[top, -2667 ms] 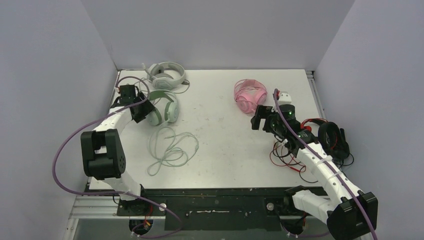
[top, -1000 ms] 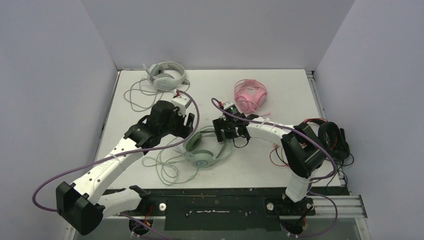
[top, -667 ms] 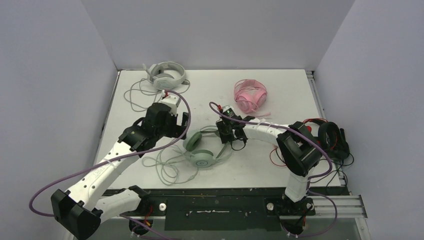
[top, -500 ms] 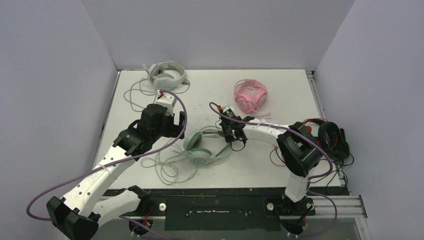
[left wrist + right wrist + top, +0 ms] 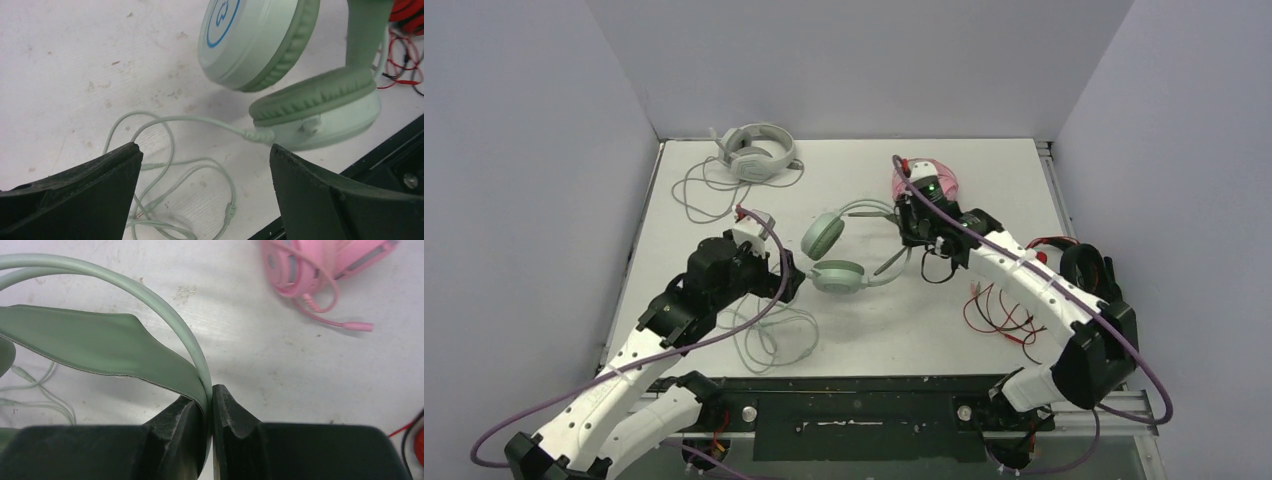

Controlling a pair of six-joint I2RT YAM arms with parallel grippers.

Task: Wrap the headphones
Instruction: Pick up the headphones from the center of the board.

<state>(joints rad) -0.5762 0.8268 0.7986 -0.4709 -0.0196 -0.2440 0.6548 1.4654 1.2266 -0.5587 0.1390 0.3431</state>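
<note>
Next I need to lower my left gripper onto the part of the cable beside the headphones' lower cup and close it, since that part arches between its open fingers, clear of the loops.
My right gripper (image 5: 908,232) (image 5: 210,391) is shut on the headband of the mint green headphones (image 5: 832,256) (image 5: 100,344), holding them over the middle of the table. Both cups (image 5: 256,41) hang to the left, and the lower cup (image 5: 320,111) is nearest my left gripper. The green cable (image 5: 772,336) (image 5: 165,164) trails from that cup in loose loops on the table. My left gripper (image 5: 790,284) (image 5: 205,150) stands open just left of the cups, over the cable, holding nothing. The pale grey-white headphones (image 5: 755,151) lie at the back left. The pink headphones (image 5: 940,183) (image 5: 320,269) lie behind my right wrist.
A black headset (image 5: 1088,274) with red wires (image 5: 998,312) sits at the right table edge. The grey-white cable (image 5: 692,192) loops along the left side. Walls close in the back and both sides.
My right gripper shut on the green headband and lifted the headphones off the table. My left gripper opened wide and moved up, nearer and to the right.
</note>
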